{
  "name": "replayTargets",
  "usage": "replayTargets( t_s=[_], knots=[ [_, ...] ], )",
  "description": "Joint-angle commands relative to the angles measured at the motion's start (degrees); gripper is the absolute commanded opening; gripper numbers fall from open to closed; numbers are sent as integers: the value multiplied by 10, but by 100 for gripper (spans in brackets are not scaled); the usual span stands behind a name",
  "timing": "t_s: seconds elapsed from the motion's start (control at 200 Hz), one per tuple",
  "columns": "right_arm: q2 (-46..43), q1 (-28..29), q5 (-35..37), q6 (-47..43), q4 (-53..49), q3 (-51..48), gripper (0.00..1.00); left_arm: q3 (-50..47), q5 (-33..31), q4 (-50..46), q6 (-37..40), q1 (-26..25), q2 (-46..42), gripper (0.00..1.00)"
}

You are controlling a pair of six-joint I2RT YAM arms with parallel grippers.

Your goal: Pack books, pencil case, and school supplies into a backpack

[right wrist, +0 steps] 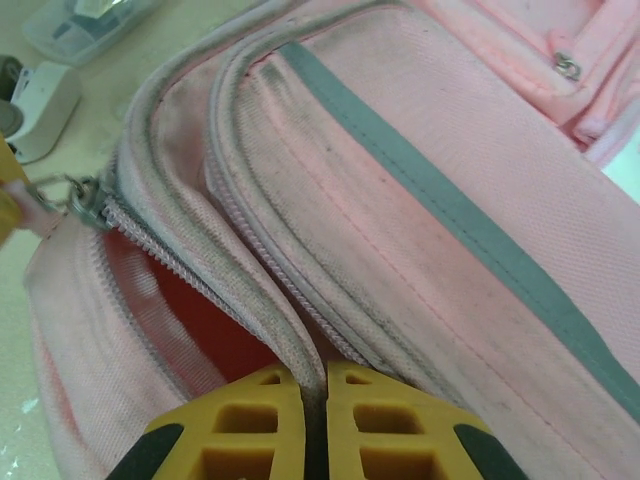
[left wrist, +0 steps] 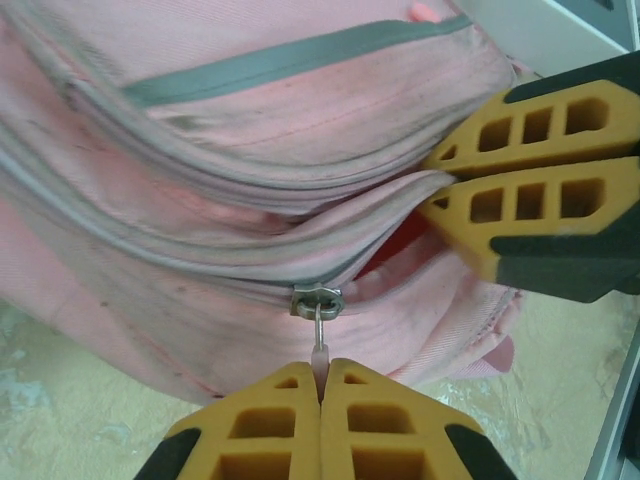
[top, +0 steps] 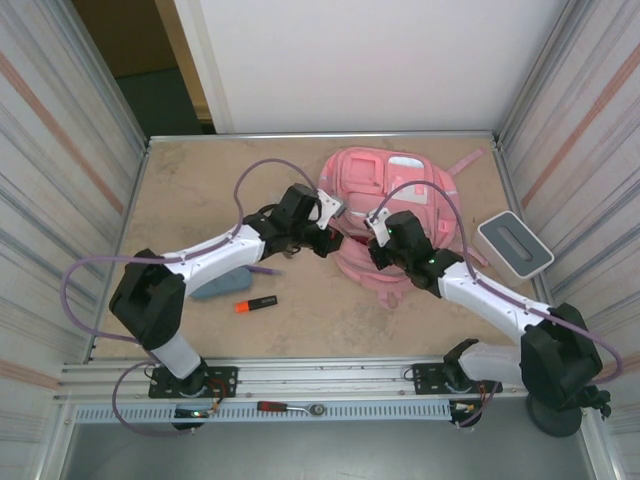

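Note:
My left gripper pulls outward along the closed zip [left wrist: 215,272] next, away from my right gripper, but the zip's pink pull will slip out of its shut fingers. That closed part lies outward of my fingers.
The pink backpack [top: 390,190] lies at the table's middle back. My left gripper [left wrist: 321,385] is shut on the pink zipper pull, with the metal slider [left wrist: 317,300] just beyond its tips. My right gripper [right wrist: 315,385] is shut on the fabric edge of the same opening, and its orange fingers [left wrist: 520,200] show in the left wrist view. The zip stands partly open, and something red [right wrist: 195,315] shows inside; I cannot tell whether it is one of the books. The blue-grey pencil case [top: 220,286] and the orange-and-black marker [top: 256,303] lie on the table under the left arm.
A grey-white rectangular box [top: 514,243] sits to the right of the backpack, by the right wall. Corrugated walls close in both sides. A red-handled tool [top: 285,407] lies on the front rail. Purple cables loop off both arms.

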Motion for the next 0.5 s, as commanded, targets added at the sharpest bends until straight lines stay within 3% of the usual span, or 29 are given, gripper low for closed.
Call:
replayTargets(
  t_s=[0.0,0.276,0.496],
  knots=[
    [-39,-53,59,59,-22,-27,0,-8,2,-26,13,31,-43,0],
    [-100,-98,-8,103,-12,-68,0,17,-14,-23,22,107,6,0],
    [-124,-132,-57,122,-6,-80,0,70,-14,-34,29,127,77,0]
  ],
)
